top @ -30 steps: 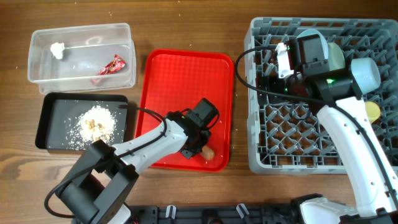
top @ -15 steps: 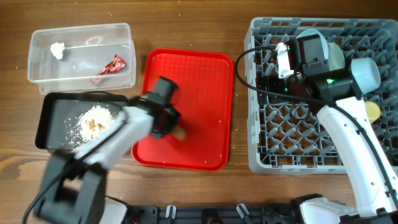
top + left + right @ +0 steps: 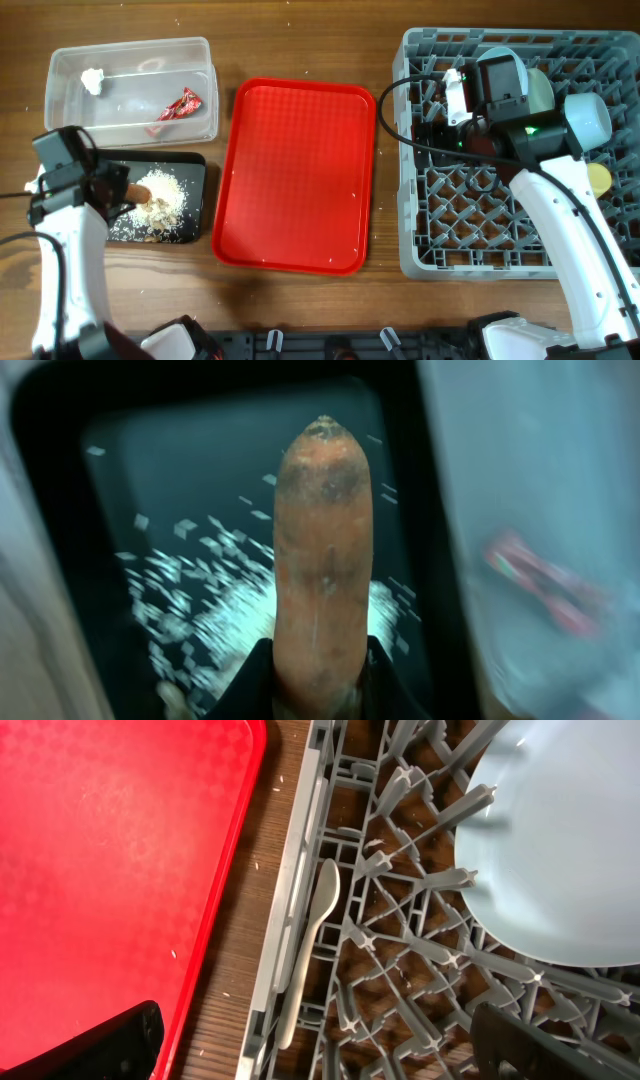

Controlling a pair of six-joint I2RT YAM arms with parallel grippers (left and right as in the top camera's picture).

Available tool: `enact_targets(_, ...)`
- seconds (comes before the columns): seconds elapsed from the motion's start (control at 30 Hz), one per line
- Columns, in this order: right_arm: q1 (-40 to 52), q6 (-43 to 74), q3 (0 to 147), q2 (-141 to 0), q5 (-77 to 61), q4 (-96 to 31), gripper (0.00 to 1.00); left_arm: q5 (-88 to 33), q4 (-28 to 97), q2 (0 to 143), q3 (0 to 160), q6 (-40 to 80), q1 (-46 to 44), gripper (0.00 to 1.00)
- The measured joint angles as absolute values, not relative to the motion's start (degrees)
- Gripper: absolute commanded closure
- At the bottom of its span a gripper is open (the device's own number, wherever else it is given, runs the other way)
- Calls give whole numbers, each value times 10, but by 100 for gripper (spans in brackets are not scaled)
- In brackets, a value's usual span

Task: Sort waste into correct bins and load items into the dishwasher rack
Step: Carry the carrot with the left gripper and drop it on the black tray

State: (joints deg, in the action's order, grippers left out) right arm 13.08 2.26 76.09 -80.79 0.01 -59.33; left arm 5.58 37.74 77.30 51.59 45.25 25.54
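My left gripper lowers toward the black tray's open bottom just below it next and releases the carrot, because this tray already holds food scraps.
My left gripper (image 3: 118,190) (image 3: 320,672) is shut on the orange carrot piece (image 3: 136,191) (image 3: 322,550) and holds it just above the black tray (image 3: 196,170) (image 3: 200,470), over the beige food scraps (image 3: 160,197) (image 3: 215,615). Behind the tray, the clear tub (image 3: 130,120) (image 3: 540,470) holds the red wrapper (image 3: 180,103) and a white scrap (image 3: 93,79). My right gripper (image 3: 437,128) (image 3: 325,1050) hangs open over the left side of the grey rack (image 3: 480,250) (image 3: 400,920), above the white spoon (image 3: 305,945) and beside the pale blue plate (image 3: 560,850).
The flat red serving tray (image 3: 295,175) (image 3: 110,850) lies between the bins and the rack. In the rack's right part sit a pale green bowl (image 3: 541,90), a light blue bowl (image 3: 588,118) and a yellow cup (image 3: 599,180).
My left arm swung from the front of the red tray leftwards to above the black tray, carrying the carrot piece. The right arm has not moved.
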Motion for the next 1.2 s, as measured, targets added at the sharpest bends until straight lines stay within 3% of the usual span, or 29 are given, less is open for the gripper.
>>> enact_targets(0.3,131,23,761,-808,0,-593,0,66,339,936,516,450,286,90)
enact_targets(0.47,131,23,761,-808,0,-593,0,66,327,947,516,446,286,63)
enact_targets(0.63,131,23,761,-808,0,-593,0,67,321,951,517,441,286,49)
enact_targets(0.83,131,23,761,-808,0,-579,0,43,371,933,589,435,286,48)
enact_targets(1.0,131,99,758,-808,-61,-435,0,-122,315,882,642,417,272,49)
enact_targets(1.07,131,134,759,-820,-128,-339,0,-185,283,879,644,387,226,47)
enact_targets(1.2,131,156,759,-845,-208,-308,0,-221,320,879,646,260,86,46)
